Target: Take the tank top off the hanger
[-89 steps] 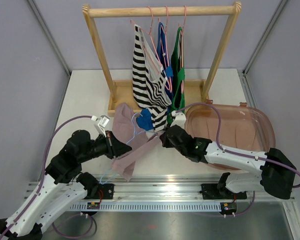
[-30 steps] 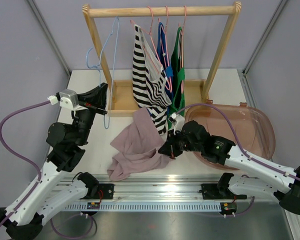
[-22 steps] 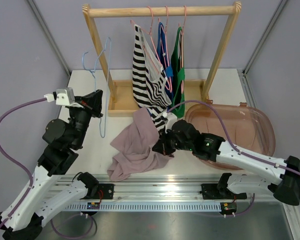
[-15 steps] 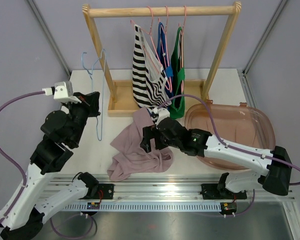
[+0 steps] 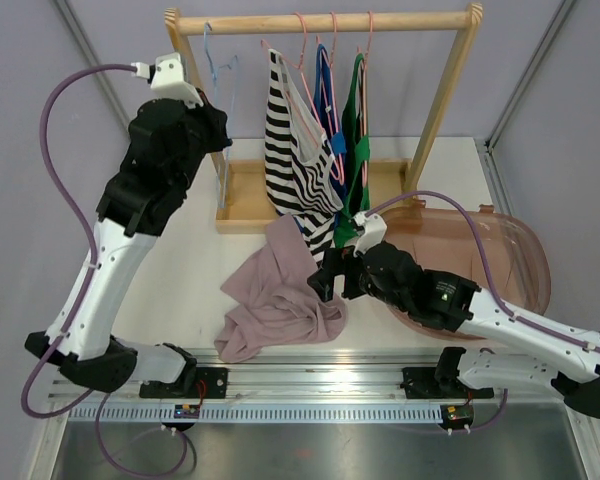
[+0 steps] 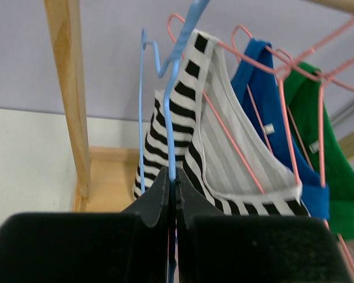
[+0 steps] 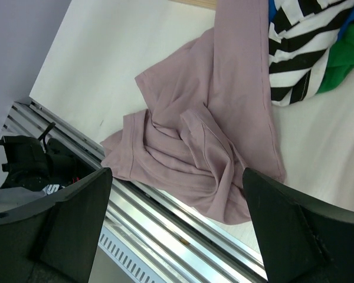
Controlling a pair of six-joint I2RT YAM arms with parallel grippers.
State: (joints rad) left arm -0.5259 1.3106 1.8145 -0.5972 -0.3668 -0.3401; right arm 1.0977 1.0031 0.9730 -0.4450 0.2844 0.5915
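Note:
A fold stands up amid the crumpled tank top, so my right gripper needs to go down and to the left in the top view onto that fold.
The mauve tank top (image 5: 278, 290) lies crumpled on the white table, off any hanger; it fills the right wrist view (image 7: 206, 135). My right gripper (image 5: 328, 278) hovers over its right edge, open, with nothing between the wide-apart fingers (image 7: 76, 206). My left arm is raised high by the rack's left post. Its gripper (image 5: 218, 125) is shut on the wire of the bare blue hanger (image 5: 222, 175). In the left wrist view the gripper (image 6: 172, 177) pinches the blue hanger (image 6: 174, 88), whose hook reaches up toward the rod.
The wooden rack (image 5: 320, 20) stands at the back with a striped top (image 5: 292, 150), a blue top and a green top (image 5: 358, 140) on pink hangers. A translucent brown tub (image 5: 500, 250) sits at the right. A metal rail (image 5: 310, 378) runs along the near edge.
My left arm swung the blue hanger from the table's left side up to the rack's rod. My right gripper opened and let go of the tank top, then drew back slightly right.

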